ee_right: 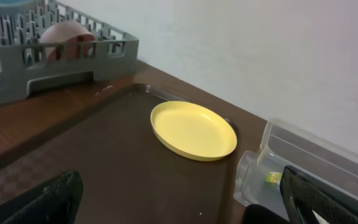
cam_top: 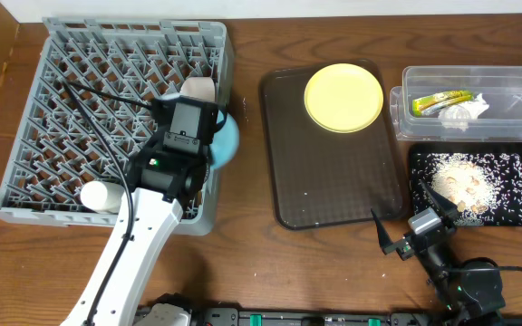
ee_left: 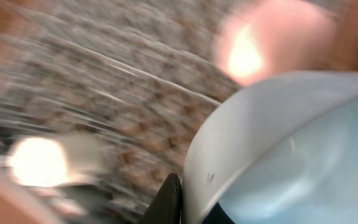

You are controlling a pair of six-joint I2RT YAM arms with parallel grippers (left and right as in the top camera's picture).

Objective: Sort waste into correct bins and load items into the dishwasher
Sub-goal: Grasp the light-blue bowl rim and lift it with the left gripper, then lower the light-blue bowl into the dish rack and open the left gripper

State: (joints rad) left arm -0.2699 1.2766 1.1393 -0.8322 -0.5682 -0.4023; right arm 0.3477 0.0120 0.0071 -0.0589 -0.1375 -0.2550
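My left gripper tilts over and lowers the light blue bowl [cam_top: 228, 136] next onto the empty rack wires near the pinkish bowl, as they stand just below.
My left gripper [cam_top: 212, 143] is over the right edge of the grey dish rack [cam_top: 71, 109], shut on the rim of the light blue bowl [cam_top: 228, 136]. The left wrist view is blurred, with a finger [ee_left: 185, 200] against the bowl [ee_left: 291, 149]. A pinkish bowl [cam_top: 198, 89] and a small white cup [cam_top: 101, 195] sit in the rack. The yellow plate [cam_top: 343, 97] lies on the brown tray [cam_top: 333, 181]. The clear tub [cam_top: 515, 100] holds the wrapper [cam_top: 440, 101] and tissue [cam_top: 466, 110]. Rice scraps [cam_top: 456, 186] lie in the black tray [cam_top: 515, 213]. My right gripper [cam_top: 402, 214] is open and empty. I see no chopsticks.
In the right wrist view the open fingers [ee_right: 185, 205] hover over the brown tray [ee_right: 92, 162], with the yellow plate [ee_right: 193, 130] ahead, the tub [ee_right: 278, 168] at right and the rack [ee_right: 55, 62] at far left. The left arm's own black cable hangs above the rack.
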